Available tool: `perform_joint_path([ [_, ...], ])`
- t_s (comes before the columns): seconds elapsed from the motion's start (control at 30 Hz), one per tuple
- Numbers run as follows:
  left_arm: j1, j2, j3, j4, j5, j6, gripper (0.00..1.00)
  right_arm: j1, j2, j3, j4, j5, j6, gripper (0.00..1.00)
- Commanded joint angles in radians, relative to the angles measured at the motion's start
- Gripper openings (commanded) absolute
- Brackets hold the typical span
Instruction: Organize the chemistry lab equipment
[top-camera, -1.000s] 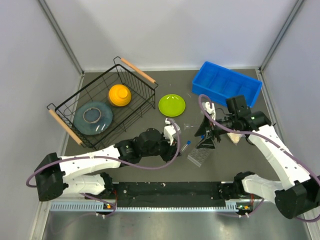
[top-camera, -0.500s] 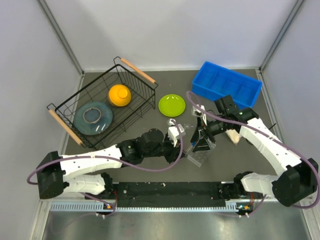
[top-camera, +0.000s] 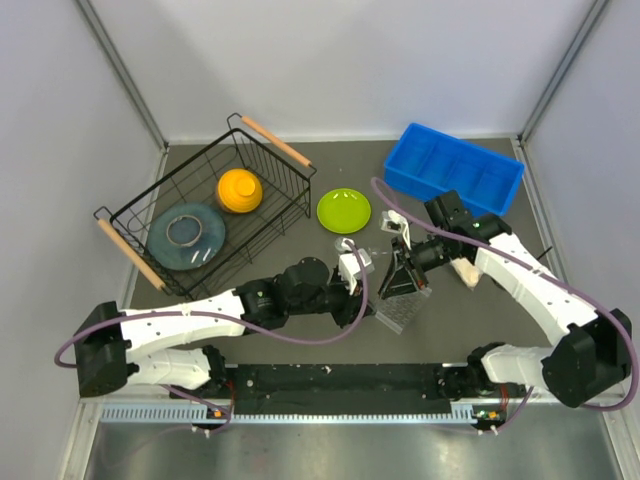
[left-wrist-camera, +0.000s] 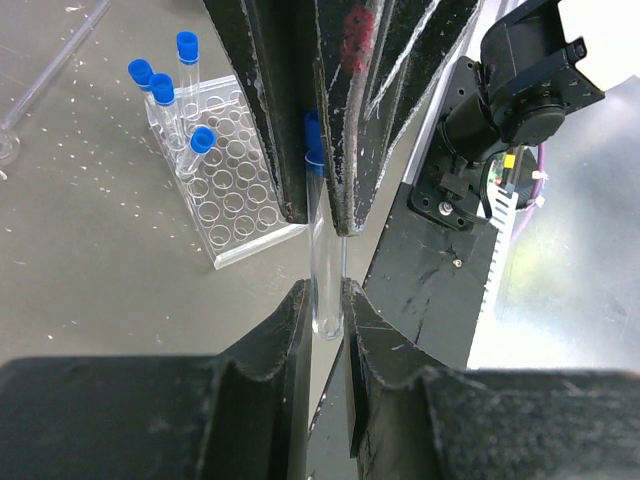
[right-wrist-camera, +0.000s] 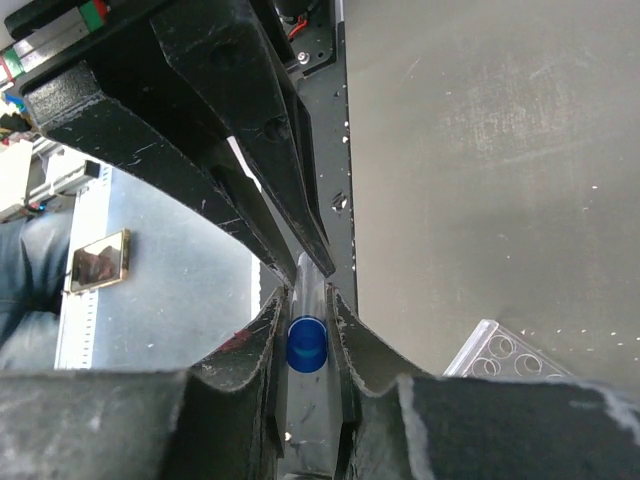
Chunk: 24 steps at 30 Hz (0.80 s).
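The robot's right gripper needs to turn downward next and lower the tube into an empty hole beside the rack's capped tubes to release it, because matching tubes stand there.
A clear blue-capped tube (left-wrist-camera: 326, 250) hangs between both grippers, a little above the table near the rack. My left gripper (left-wrist-camera: 325, 292) is shut on its rounded bottom end. My right gripper (right-wrist-camera: 305, 303) is shut on its blue cap (right-wrist-camera: 307, 343), coming in from the opposite side. In the top view the left gripper (top-camera: 366, 270) and right gripper (top-camera: 396, 279) meet tip to tip just above the clear grid rack (top-camera: 398, 313), and the tube is hidden between them. The rack (left-wrist-camera: 228, 196) holds several blue-capped tubes (left-wrist-camera: 187, 62) upright.
A lime-green plate (top-camera: 343, 209) lies behind the grippers. A blue divided bin (top-camera: 453, 170) stands at the back right. A wire basket (top-camera: 283, 193) at the left holds an orange dome (top-camera: 240, 190) and a grey-blue dish (top-camera: 187, 235). A pale packet (top-camera: 467, 274) lies under the right arm.
My right gripper has swung left to the left gripper's tube and shut on its capped end. The left arm has edged right with the tube still held.
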<state>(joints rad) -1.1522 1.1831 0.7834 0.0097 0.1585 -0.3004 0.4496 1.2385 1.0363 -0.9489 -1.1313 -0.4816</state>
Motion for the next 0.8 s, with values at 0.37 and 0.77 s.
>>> perform_joint_path([
  [0.37,0.005,-0.195,-0.045,0.033,-0.348,-0.057,0.82,0.005,-0.149,-0.018,0.021,0.229,-0.055,0.06],
  [0.77,0.059,-0.451,-0.248,-0.122,-0.616,-0.172,0.99,-0.009,-0.289,-0.156,0.116,0.645,-0.149,0.07],
])
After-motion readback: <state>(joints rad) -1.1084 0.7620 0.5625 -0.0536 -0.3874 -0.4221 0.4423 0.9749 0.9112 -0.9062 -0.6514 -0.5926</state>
